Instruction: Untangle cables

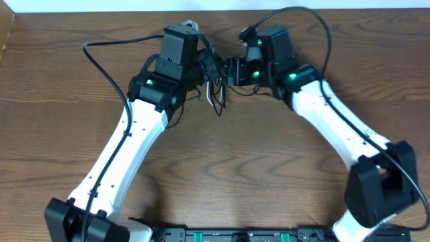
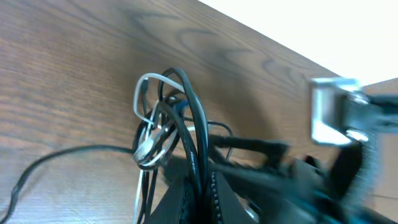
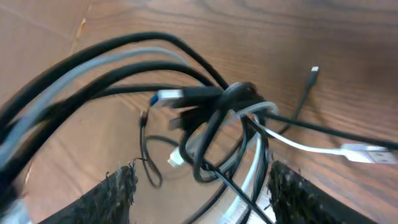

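Observation:
Next, my left gripper pulls left in the overhead view, where clear wood lies, to spread the bunched knot, and then releases the black cable.
The cables form one knotted bunch of black and white cords at the far middle of the table, hanging between the two grippers. My left gripper is shut on black strands of the cables, with its jaws pinched together just below the knot. My right gripper is open. In the right wrist view its fingers stand wide apart on either side of the knot, which holds a blue-tipped plug. Loose plug ends trail onto the wood.
The wooden table ends at a white wall close behind the grippers. Thick black arm wires loop over the table at the far left and far right. The right gripper's body shows blurred beside the left jaws.

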